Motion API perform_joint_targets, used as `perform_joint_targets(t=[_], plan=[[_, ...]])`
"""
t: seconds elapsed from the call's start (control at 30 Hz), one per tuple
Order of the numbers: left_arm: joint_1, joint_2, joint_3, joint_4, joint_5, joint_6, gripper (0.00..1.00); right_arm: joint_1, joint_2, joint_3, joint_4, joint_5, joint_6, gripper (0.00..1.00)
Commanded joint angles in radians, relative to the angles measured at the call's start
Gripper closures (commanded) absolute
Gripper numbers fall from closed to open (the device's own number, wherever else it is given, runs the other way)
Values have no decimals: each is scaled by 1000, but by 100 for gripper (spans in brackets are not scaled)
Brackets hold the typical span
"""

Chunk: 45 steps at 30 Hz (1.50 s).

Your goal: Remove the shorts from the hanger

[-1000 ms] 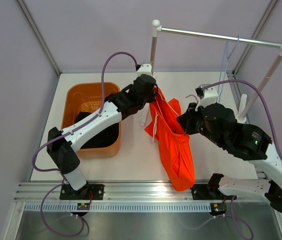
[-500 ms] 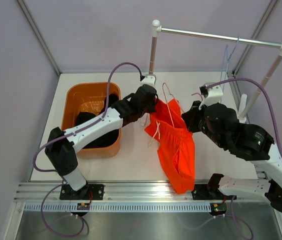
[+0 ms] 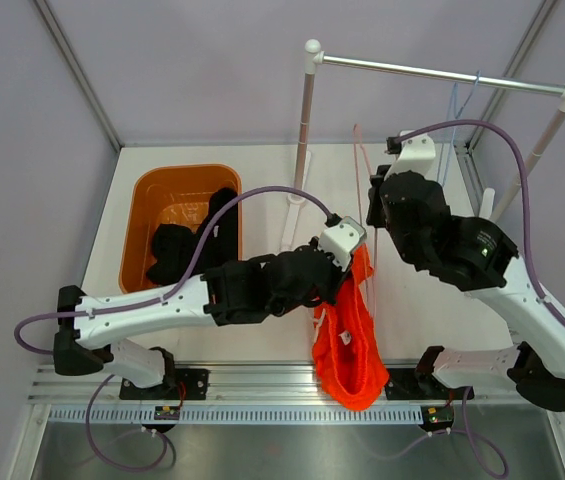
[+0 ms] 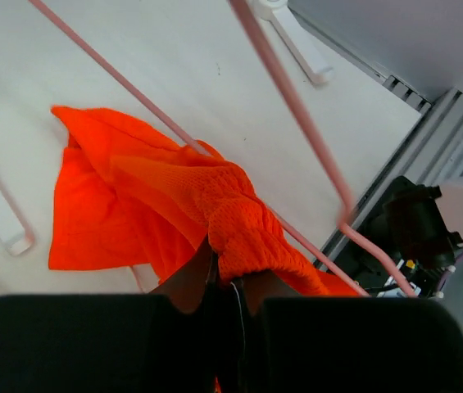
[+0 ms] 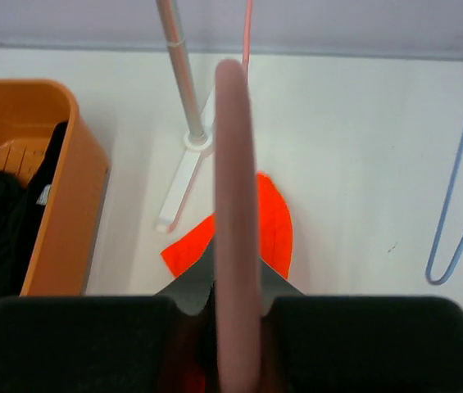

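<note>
The orange-red shorts (image 3: 347,345) go off the hanger in my left gripper next, up over the orange bin, then down for release, as the black shorts lie in that bin.
The orange-red shorts (image 3: 347,345) hang bunched from my left gripper (image 3: 348,272), low near the table's front edge. In the left wrist view my left gripper (image 4: 228,281) is shut on a fold of the shorts (image 4: 239,225). The pink hanger's (image 4: 297,115) wire runs behind the fabric. My right gripper (image 3: 372,198) is shut on the pink hanger (image 3: 360,160) and holds it upright above the shorts. In the right wrist view the hanger (image 5: 236,205) sits between the jaws of the right gripper (image 5: 236,286), with the shorts (image 5: 276,225) below. The black shorts (image 3: 190,245) lie in the orange bin.
The orange bin (image 3: 144,200) stands at the left and shows in the right wrist view (image 5: 71,164). The clothes rack (image 3: 442,72) spans the back right, with its left pole (image 5: 178,74) and white feet on the table. A blue hanger (image 3: 454,115) hangs on it.
My left gripper has pulled the orange shorts toward the front edge and right, bunching them. My right gripper has lifted the pink hanger up and toward the back.
</note>
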Motion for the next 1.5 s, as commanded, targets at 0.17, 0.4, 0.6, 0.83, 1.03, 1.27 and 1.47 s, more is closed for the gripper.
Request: perform_joint_targets(t=[0.17,0.4,0.6,0.83,1.03,1.27,1.47], plan=[[-8,-68,307,-104,-372,242,100,-165,49,171,43,48,-86,100],[176,21,784,-78,-466,591,100,-165,12,126,22,23,-60,100],[273,-8,844,351,-472,922,100,-166,-11,93,-3,5,-48,100],[409,-42,808,456,-391,929,100,-166,-25,86,-9,-15,-52,100],[495,-97,595,387,-377,794,100,-166,-37,52,5,-16,-49,100],[639,-282,87,302,-386,410,100,-165,-50,27,2,-16,-43,100],[985,-344,-259,106,-48,-221,100,-166,-80,6,-10,-13,-34,100]])
